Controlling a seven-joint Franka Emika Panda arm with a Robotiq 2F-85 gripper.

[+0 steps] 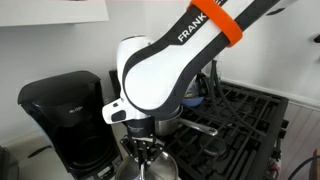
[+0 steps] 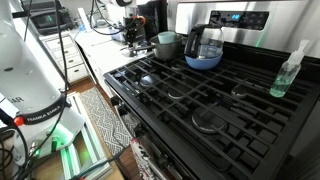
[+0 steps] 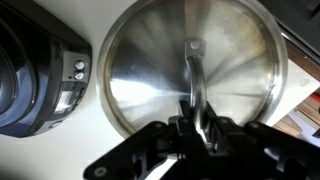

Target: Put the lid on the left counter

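Observation:
The lid is already over the white counter (image 1: 148, 168) beside the coffee maker, so my gripper will carry it down to that spot next.
The lid (image 3: 150, 70) is a round, shiny silver disc with a central strap handle, and it fills most of the wrist view. It is over the white left counter (image 3: 92, 140), next to the coffee maker. My gripper (image 3: 200, 125) is directly above the lid's middle, with its fingers shut on the handle. In an exterior view the gripper (image 1: 145, 145) points down beside the coffee maker, with the shiny lid (image 1: 150, 166) under it. I cannot tell whether the lid rests on the counter. In an exterior view the gripper (image 2: 133, 30) is small and far off over the counter (image 2: 100, 42).
A black coffee maker (image 1: 65, 120) stands close beside the lid and also shows in the wrist view (image 3: 30, 80). On the black grated stovetop (image 2: 210, 100) stand a steel saucepan (image 2: 167, 45) and a glass kettle (image 2: 203, 48). A spray bottle (image 2: 290, 72) stands at the stove's far side.

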